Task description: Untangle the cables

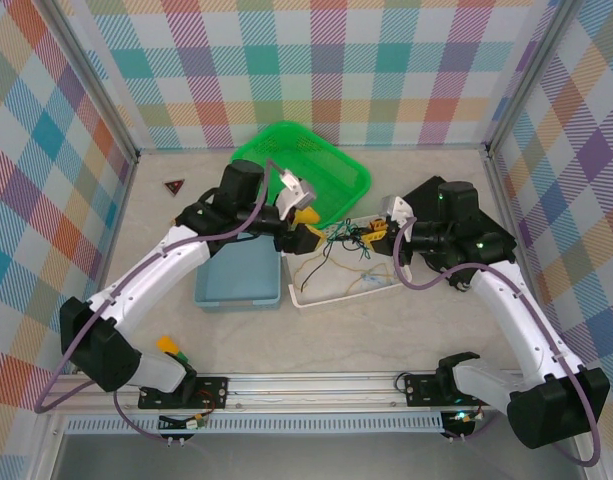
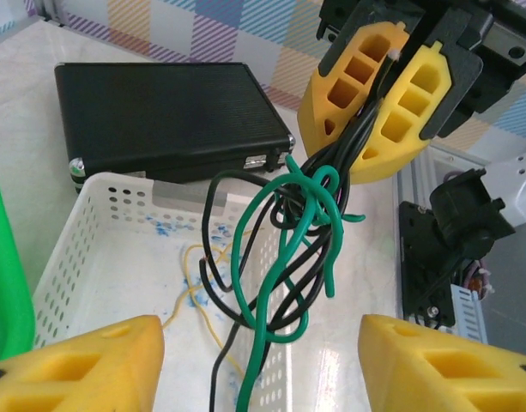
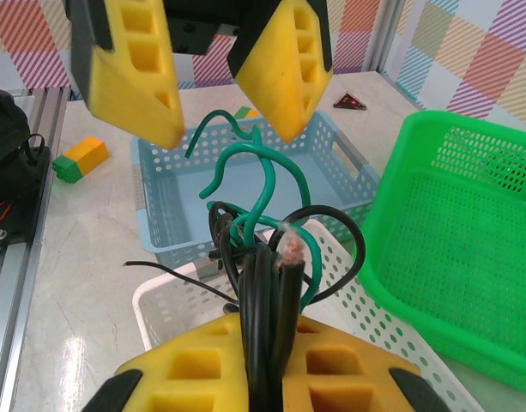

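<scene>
I should next pull my right gripper back to the open space beyond the tray's near rim, and then let go of the black cables.
The cables (image 1: 343, 240) form a knotted bundle of black and green wires hanging above the white tray (image 1: 316, 297). My right gripper (image 1: 378, 236) is shut on the bundle's black strands (image 3: 275, 292), with its yellow fingers (image 3: 194, 369) pressed to both sides. The left wrist view shows that gripper (image 2: 384, 96) clamping the top of the tangle (image 2: 288, 240). My left gripper (image 1: 304, 228) stands open, its fingers (image 2: 74, 365) wide apart just short of the bundle. Green wire ends (image 3: 245, 154) rise toward the left gripper (image 3: 207, 77). A thin yellow wire (image 2: 194, 283) lies in the tray (image 2: 91, 257).
A blue bin (image 1: 236, 278) sits left of the tray and a green basket (image 1: 311, 165) behind it. A red triangle (image 1: 174, 186) lies at the far left. A black ribbed box (image 2: 168, 112) lies beyond the tray. A green-yellow block (image 3: 82, 156) sits near the rail.
</scene>
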Tool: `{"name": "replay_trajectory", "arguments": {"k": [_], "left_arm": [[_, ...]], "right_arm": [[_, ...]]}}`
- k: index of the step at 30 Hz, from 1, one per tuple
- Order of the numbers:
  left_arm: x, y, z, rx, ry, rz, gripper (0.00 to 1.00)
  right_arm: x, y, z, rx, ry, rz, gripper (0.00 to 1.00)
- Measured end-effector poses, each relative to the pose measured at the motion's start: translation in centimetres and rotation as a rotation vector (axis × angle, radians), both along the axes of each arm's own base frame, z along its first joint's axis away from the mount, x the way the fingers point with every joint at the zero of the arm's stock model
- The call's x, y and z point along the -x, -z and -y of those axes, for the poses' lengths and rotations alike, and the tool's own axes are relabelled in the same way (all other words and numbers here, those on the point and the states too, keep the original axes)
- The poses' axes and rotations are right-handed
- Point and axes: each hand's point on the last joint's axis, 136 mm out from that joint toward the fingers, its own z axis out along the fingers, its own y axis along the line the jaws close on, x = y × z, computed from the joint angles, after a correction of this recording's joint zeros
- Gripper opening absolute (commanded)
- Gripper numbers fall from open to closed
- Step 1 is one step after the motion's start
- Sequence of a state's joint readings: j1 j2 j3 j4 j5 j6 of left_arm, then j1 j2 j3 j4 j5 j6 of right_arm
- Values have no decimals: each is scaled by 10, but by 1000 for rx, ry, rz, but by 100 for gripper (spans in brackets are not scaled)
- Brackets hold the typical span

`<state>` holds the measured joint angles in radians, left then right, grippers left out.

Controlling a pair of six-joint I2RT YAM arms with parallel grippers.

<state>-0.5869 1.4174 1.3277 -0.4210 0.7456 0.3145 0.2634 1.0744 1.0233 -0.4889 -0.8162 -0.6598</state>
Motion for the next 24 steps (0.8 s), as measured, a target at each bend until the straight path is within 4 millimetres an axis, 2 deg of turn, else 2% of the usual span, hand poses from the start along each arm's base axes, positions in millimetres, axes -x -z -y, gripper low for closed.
{"name": "replay_trajectory", "arguments": {"k": [3, 5, 6, 11, 14, 20, 21, 24], "left_arm": [[-2, 3, 3, -12, 5, 6, 27], [-3, 5, 3, -20, 2, 5, 6], [-3, 5, 3, -23, 1, 3, 0], [1, 1, 8, -17, 16, 1, 0], [11, 2, 16, -17, 40, -12, 0], [44, 8, 43, -20, 124, -73, 0], [49, 9, 47, -20, 136, -82, 0], [61, 13, 53, -22, 150, -123, 0]], "right_arm": [[0, 0, 0, 2, -3, 7, 0], [0, 0, 0, 3, -1, 7, 0], [0, 0, 0, 4, 0, 7, 0], [-1, 1, 3, 9, 34, -25, 0], [6, -2, 10, 19, 90, -50, 0], [51, -26, 28, -15, 159, -43, 0], [58, -26, 29, -22, 160, -47, 0], [75, -10, 32, -13, 155, -95, 0]]}}
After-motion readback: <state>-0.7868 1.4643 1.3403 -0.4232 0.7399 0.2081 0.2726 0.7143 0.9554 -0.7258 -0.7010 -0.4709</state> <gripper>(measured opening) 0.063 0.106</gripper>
